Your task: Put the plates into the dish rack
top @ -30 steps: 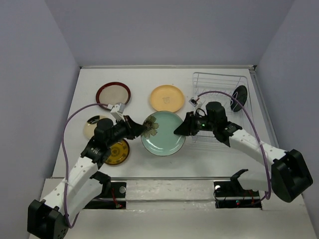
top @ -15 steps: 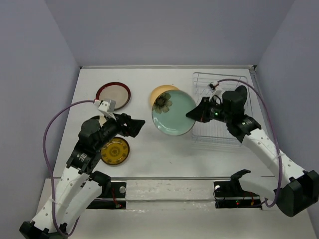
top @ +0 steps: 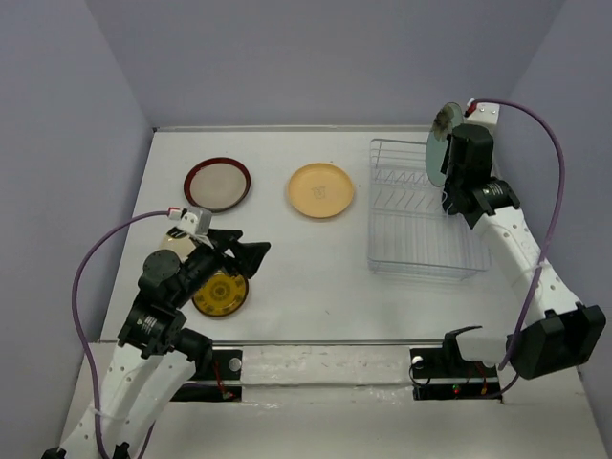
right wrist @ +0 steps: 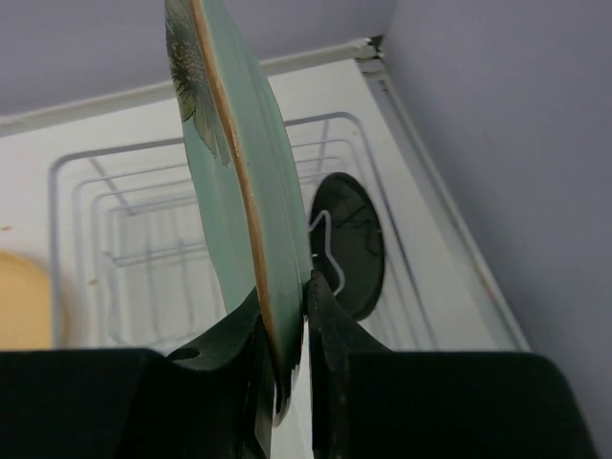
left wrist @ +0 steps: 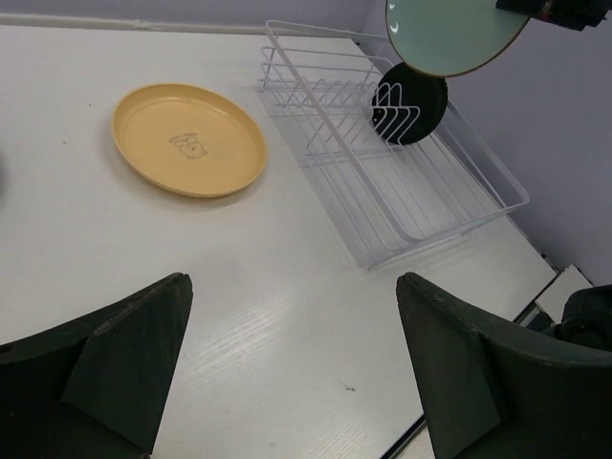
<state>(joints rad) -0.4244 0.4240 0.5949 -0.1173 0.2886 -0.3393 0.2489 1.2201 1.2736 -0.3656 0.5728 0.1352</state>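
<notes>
My right gripper lowers beside the dark plate, into the wires, and opens next. The teal plate still hangs above the rack, on edge like that dark plate.
My right gripper is shut on the rim of the pale teal plate with the dark flower. It holds the plate on edge above the far right end of the white wire dish rack. In the right wrist view the fingers pinch the teal plate, and a dark plate stands in the rack behind it. My left gripper is open and empty, high above the table on the left. The peach plate and the red-rimmed beige plate lie flat.
A cream plate peeks out from under my left arm. The left wrist view shows the peach plate, the rack and the dark plate in it. Walls close in at the back and on both sides.
My left gripper let go of the teal plate, opened wide and drew back left. My right gripper carried the plate from mid-table up over the rack and turned it on edge.
</notes>
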